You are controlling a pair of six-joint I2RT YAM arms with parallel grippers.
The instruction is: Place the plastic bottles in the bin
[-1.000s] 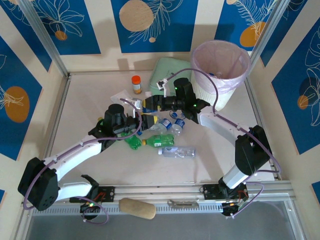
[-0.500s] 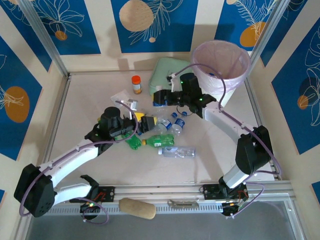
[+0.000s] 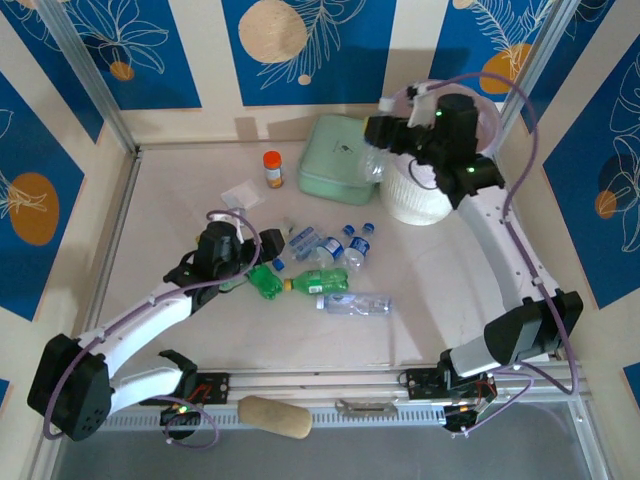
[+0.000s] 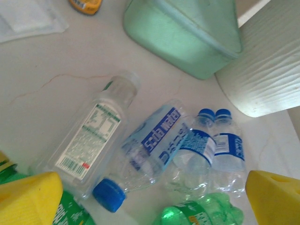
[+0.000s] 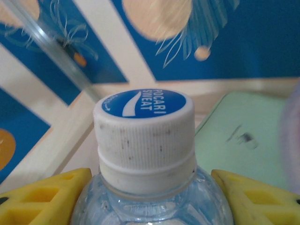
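Observation:
My right gripper is holding the clear bottle, which still hangs beside the bin's rim. It will next swing the bottle sideways past the bin's rim and over the bin's opening to let go of it.
My right gripper is raised by the left rim of the white ribbed bin. It is shut on a clear bottle with a white and blue cap, yellow fingers on both sides of its shoulders. On the table lie several plastic bottles: two green ones, a clear one and small blue-capped ones. My left gripper hovers low at the pile's left end, open and empty. Between its fingers are a blue-labelled bottle and a white-labelled clear bottle.
A mint green lidded box stands left of the bin. The orange-capped jar and a flat clear bag lie at the back left. A beige object rests on the front rail. Metal frame posts border the table.
My right arm lifted a bottle from the pile and swung it up and back to the bin's rim. My left gripper moved sideways and down beside the pile and opened wide.

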